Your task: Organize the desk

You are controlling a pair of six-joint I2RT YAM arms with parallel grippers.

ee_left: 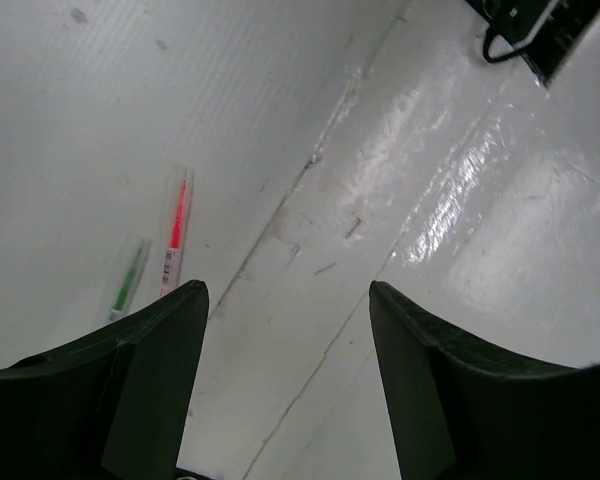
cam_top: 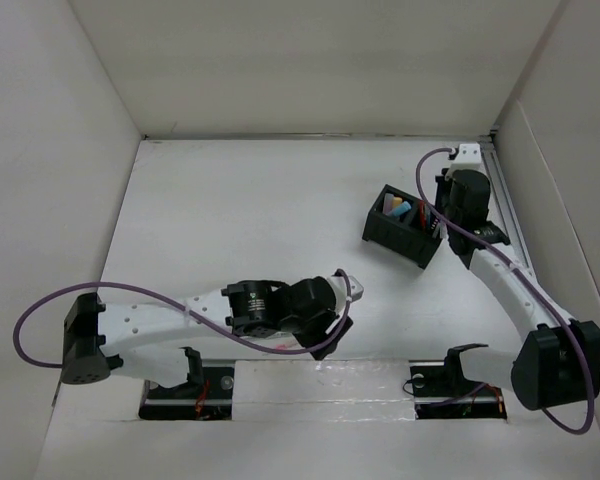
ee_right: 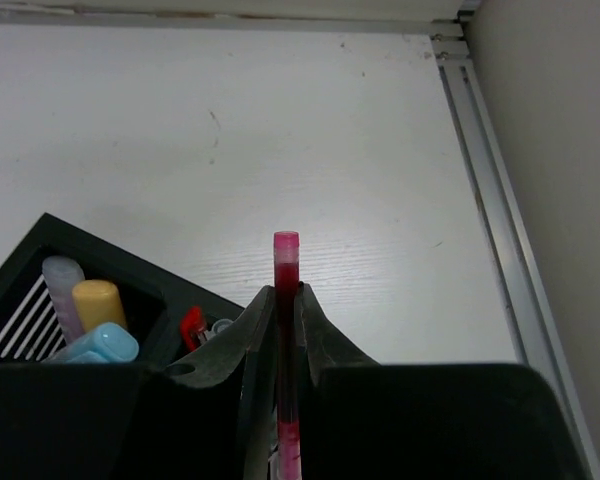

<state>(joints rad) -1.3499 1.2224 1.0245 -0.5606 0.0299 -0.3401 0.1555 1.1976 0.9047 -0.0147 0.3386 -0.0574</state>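
Observation:
My right gripper is holding the pen and should next move over the red-capped item's slot [cam_top: 431, 220] [ee_right: 208, 332], which is below and to the left in the top view, then go down and release it.
The white desk [cam_top: 240, 210] holds a small black organizer [cam_top: 403, 228] at the right. My right gripper [ee_right: 285, 292] is shut on a magenta pen [ee_right: 285, 250], held upright just above the organizer's near right rim [ee_right: 50, 228]. In the top view the right gripper [cam_top: 438, 212] sits at the organizer's right side. My left gripper [ee_left: 288, 300] is open and empty, low over the desk's near edge, also in the top view [cam_top: 346, 290]. A red pen [ee_left: 176, 228] and a green pen [ee_left: 130, 277] lie on the desk left of my left fingers.
The organizer holds purple [ee_right: 60, 285], yellow [ee_right: 100, 303] and blue [ee_right: 105, 343] markers and a red-capped item [ee_right: 192, 326]. A metal rail [ee_right: 485, 190] runs along the right wall. A glossy strip [ee_left: 450, 190] lines the near edge. White walls enclose three sides.

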